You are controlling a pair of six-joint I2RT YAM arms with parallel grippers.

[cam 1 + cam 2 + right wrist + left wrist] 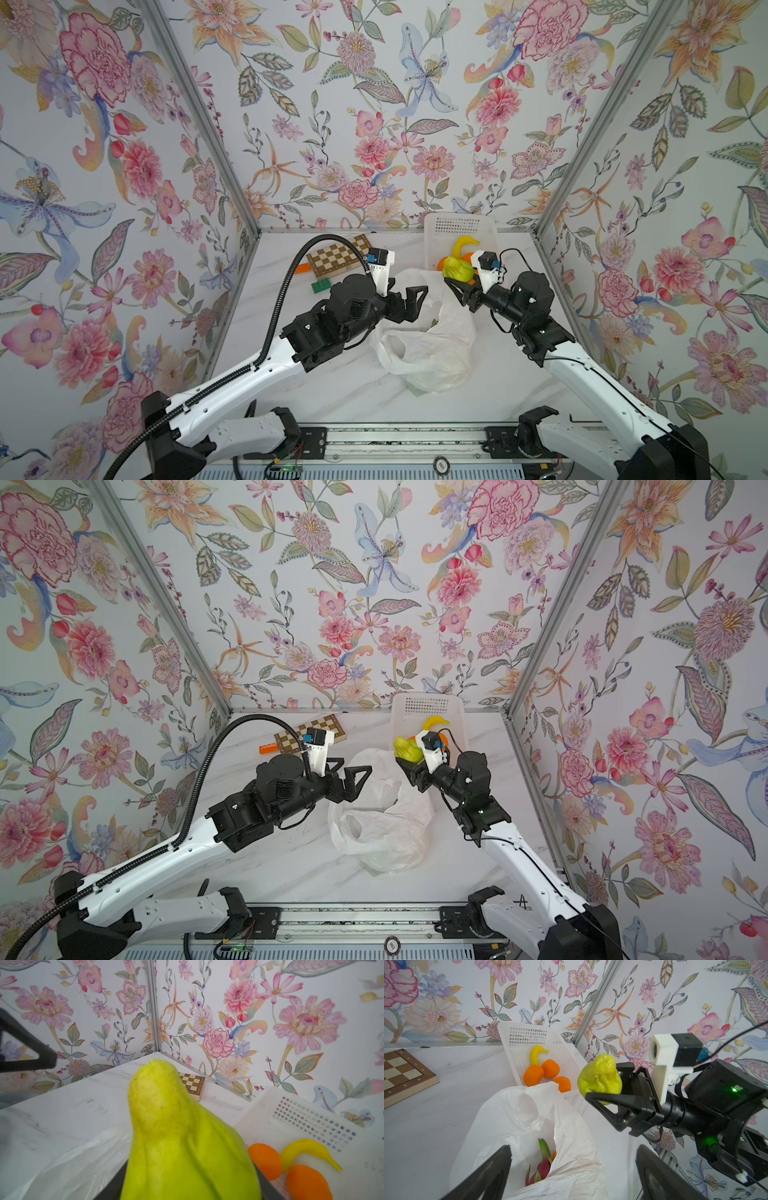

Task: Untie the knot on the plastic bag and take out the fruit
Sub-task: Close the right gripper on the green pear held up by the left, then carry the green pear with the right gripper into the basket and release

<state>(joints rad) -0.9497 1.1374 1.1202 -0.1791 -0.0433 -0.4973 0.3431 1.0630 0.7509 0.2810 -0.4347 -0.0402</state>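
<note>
Next, the right gripper moves outward, tips down and lowers into the basket's near end (279, 1185) to release the green fruit (182, 1136), since oranges and a banana already lie there.
The plastic bag (424, 336) (382, 820) lies crumpled mid-table with its mouth open; the knot does not show. Inside it the left wrist view shows a pink-red dragon fruit (543, 1165) and a sliver of orange. My left gripper (409, 287) (355, 766) (574, 1147) hovers open over the bag's far rim, with nothing between its fingers. My right gripper (455, 279) (406, 761) (604, 1081) is shut on a green pear-shaped fruit (457, 269) (409, 749) (599, 1076) (182, 1136), held in the air between the bag and the basket.
A white perforated basket (459, 226) (523, 1034) (311, 1118) at the back right holds three oranges (533, 1078) and a yellow banana (536, 1054). A chessboard (338, 254), a green block (321, 286) and an orange block (301, 269) lie at the back left.
</note>
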